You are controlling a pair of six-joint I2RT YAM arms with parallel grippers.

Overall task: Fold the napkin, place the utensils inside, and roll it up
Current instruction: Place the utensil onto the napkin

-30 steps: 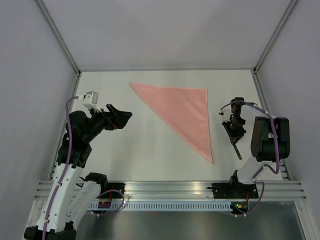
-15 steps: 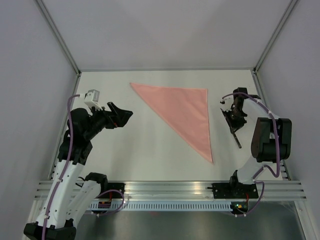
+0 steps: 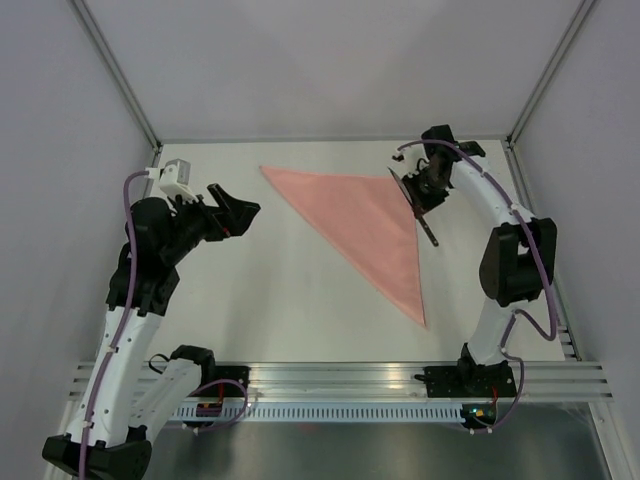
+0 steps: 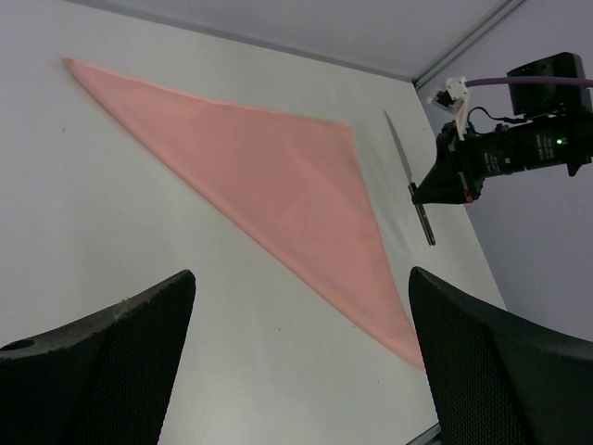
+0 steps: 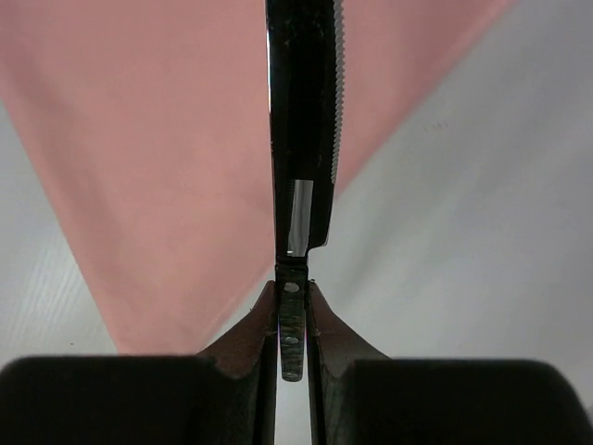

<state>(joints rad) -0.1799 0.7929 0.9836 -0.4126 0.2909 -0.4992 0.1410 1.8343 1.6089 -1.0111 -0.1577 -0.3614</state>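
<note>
The napkin's bare long edge (image 3: 335, 233) is below my right gripper and to its left in the top view. I need to move over that edge, lower and release the knife (image 3: 431, 232).
The salmon-pink napkin (image 3: 365, 225) lies flat on the white table, folded into a triangle; it also shows in the left wrist view (image 4: 278, 176) and the right wrist view (image 5: 157, 139). My right gripper (image 3: 420, 190) is shut on the knife (image 3: 431, 232) and holds it in the air over the napkin's far right corner. In the right wrist view the fingers (image 5: 292, 292) clamp the knife (image 5: 301, 111) near where the handle meets the blade. The left wrist view shows the knife (image 4: 426, 222) too. My left gripper (image 3: 240, 210) is open and empty, left of the napkin (image 4: 301, 276).
The table (image 3: 270, 290) is bounded by grey walls on the left, far and right sides. An aluminium rail (image 3: 340, 375) runs along the near edge by the arm bases.
My right gripper has carried the knife from the table's right side, far and left, to the napkin's far right corner. My left gripper has shifted slightly farther away.
</note>
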